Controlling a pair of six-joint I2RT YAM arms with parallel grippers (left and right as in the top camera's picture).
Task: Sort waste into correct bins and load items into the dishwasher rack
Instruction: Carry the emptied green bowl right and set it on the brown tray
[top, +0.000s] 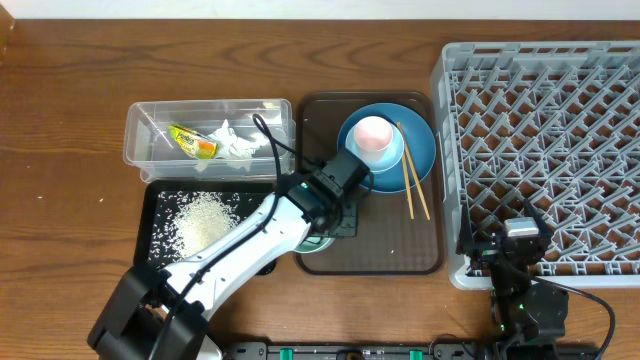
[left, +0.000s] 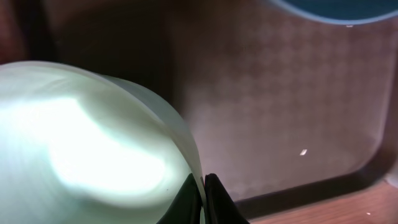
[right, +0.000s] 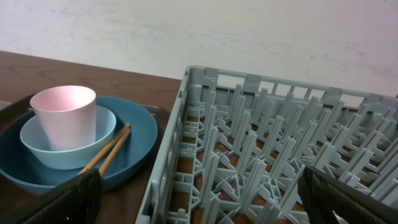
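The robot will next move the bowl in its left gripper to the right in the overhead view and release the bowl's rim over the front part of the brown tray's bottom, which is open.
My left gripper (top: 338, 222) is shut on the rim of the pale green bowl (top: 320, 245), which is held above the front left of the brown serving tray (top: 400, 250). In the left wrist view the fingers (left: 204, 186) pinch the bowl's wall (left: 81, 143). A pink cup (top: 371, 134) stands in a light-blue bowl (top: 393, 152) on the blue plate (top: 420, 150), with chopsticks (top: 412, 180) across it. The clear tub (top: 140, 130) holds the wrapper (top: 193, 141) and tissue (top: 235, 140). Rice (top: 205, 220) lies in the black tray (top: 150, 215). My right gripper (top: 510, 240) is open and empty at the rack's (top: 540, 130) front-left corner.
The right wrist view shows the cup (right: 62, 115), the light-blue bowl (right: 37, 152), the plate (right: 140, 134), the chopsticks (right: 109, 149) and the rack's pegs (right: 280, 155) between my open fingers (right: 199, 186). One rice grain (left: 303, 152) lies on the brown tray.
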